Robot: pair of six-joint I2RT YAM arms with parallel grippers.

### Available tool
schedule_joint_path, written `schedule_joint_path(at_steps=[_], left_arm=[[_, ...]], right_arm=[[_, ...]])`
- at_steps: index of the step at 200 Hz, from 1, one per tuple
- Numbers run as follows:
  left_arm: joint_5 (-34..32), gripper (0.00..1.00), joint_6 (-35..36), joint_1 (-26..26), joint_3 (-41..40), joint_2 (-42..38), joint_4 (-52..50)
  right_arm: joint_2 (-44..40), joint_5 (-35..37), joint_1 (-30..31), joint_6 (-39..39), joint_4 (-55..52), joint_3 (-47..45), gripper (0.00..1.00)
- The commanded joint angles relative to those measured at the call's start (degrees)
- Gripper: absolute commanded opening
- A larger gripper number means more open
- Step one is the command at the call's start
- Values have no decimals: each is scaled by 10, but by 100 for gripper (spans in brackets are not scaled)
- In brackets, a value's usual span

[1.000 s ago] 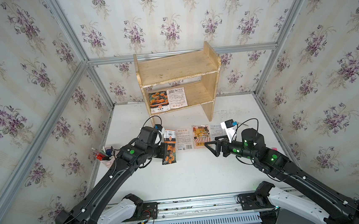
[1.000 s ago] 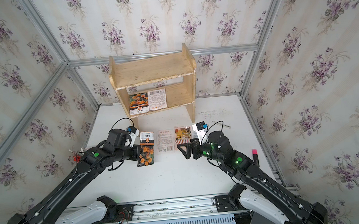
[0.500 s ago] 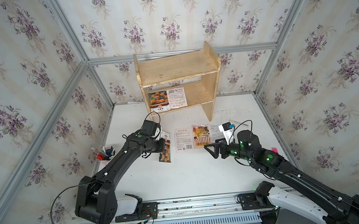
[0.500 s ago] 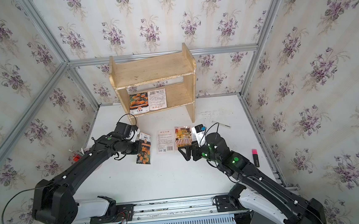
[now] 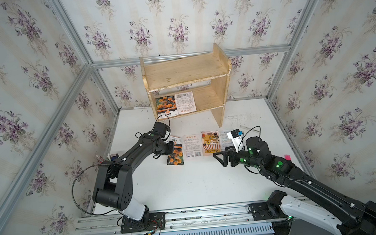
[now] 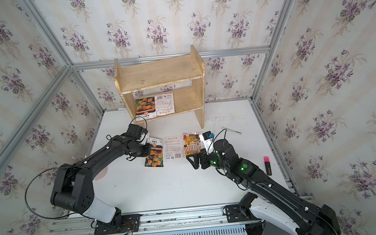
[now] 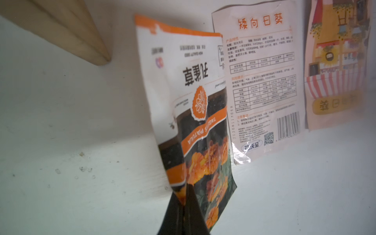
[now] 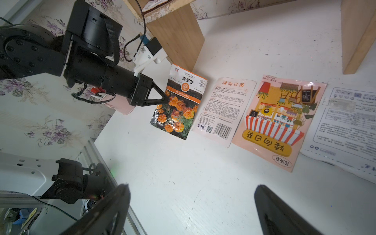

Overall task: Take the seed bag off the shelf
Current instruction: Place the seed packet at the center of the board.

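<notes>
My left gripper moves down toward the bare tabletop just below it next and lets go of the marigold bag's edge there, as the bag still hangs tilted.
My left gripper (image 5: 171,148) (image 7: 186,195) is shut on the edge of an orange-and-black marigold seed bag (image 5: 175,155) (image 6: 154,156) (image 8: 179,105). The bag hangs tilted just over the white table, left of the packets lying there. The pale wooden shelf (image 5: 185,72) (image 6: 158,73) stands at the back wall. Its lower tier holds another marigold bag (image 5: 166,104) and a white printed packet (image 5: 185,102); its top tier is bare. My right gripper (image 5: 220,158) (image 6: 192,161) (image 8: 191,187) is open, low over bare table in front of the packets, with nothing between its fingers.
Flat on the table lie a pale text-side packet (image 5: 192,146), a sunflower packet (image 5: 210,142) and a white sheet (image 5: 225,138). A pink highlighter (image 6: 267,165) lies at the right edge. A cup of pens (image 5: 111,157) stands at the left wall.
The left arm's elbow has risen and its wrist has drawn back toward the shelf, still holding the bag. The right gripper has shifted slightly left and stays open.
</notes>
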Motion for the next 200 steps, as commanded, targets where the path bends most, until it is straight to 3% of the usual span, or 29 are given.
schedule_joint_path(at_steps=[1,37,98,124,192,200], left_arm=[[-29,0,14,0,10,16,4],[-59,0,14,0,13,36,1],[-78,22,18,1,20,57,0],[-96,26,17,1,24,63,-6],[-138,54,6,1,22,39,-32],[-137,63,2,1,19,29,-35]], right_arm=[[2,6,0,-9,8,-1,100],[3,7,0,-9,7,-4,100],[6,7,0,-9,7,-6,100],[6,8,0,-9,6,-7,100],[1,5,0,-10,9,-7,100],[2,0,0,-8,15,-7,100]])
